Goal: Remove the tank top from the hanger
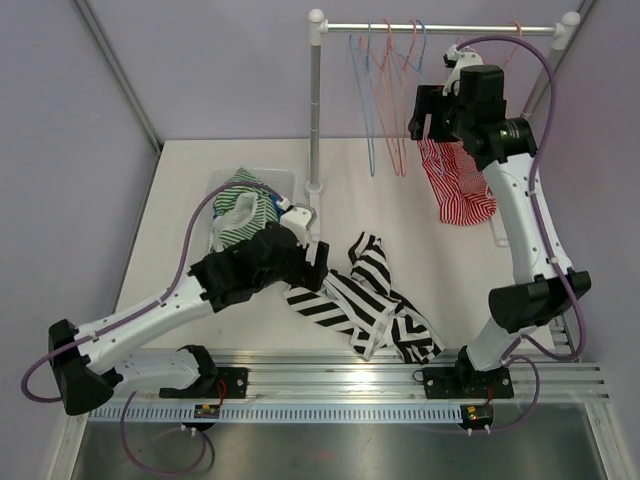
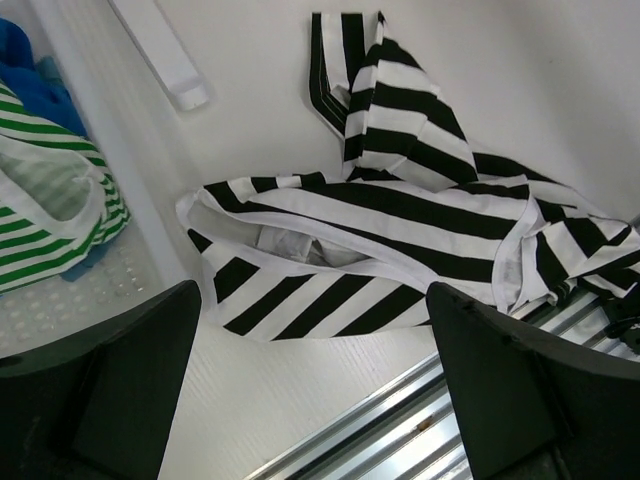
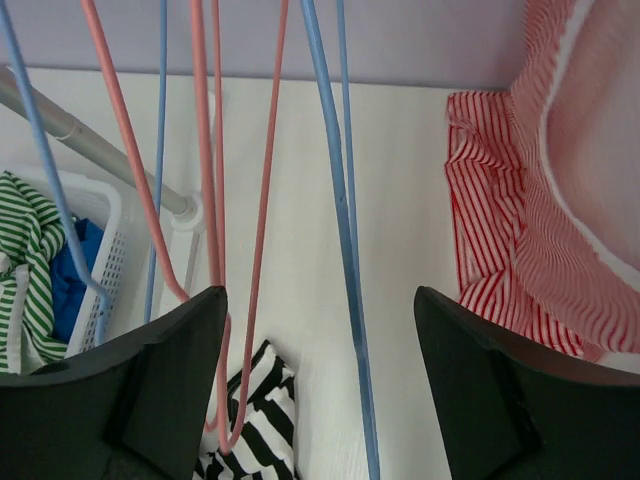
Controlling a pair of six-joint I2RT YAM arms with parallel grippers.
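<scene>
I should next move my left gripper across and down onto the folds of the striped garment's bunched middle, below it and to its right in the top view.
A red-and-white striped tank top (image 1: 458, 182) hangs from a hanger at the right end of the rack bar (image 1: 440, 28). It fills the right edge of the right wrist view (image 3: 560, 200). My right gripper (image 1: 424, 114) is raised just left of it, open and empty (image 3: 320, 300), with a blue hanger (image 3: 338, 200) between the jaws and not touched. A black-and-white striped garment (image 1: 365, 295) lies crumpled on the table. My left gripper (image 1: 318, 262) hovers over its left edge (image 2: 340, 250), open and empty (image 2: 312, 330).
Empty blue and pink hangers (image 1: 388, 110) hang on the bar. The rack pole (image 1: 315, 110) stands at mid-table. A white basket (image 1: 282, 178) at the left holds green-striped and blue clothes. A metal rail (image 1: 400, 380) runs along the near edge.
</scene>
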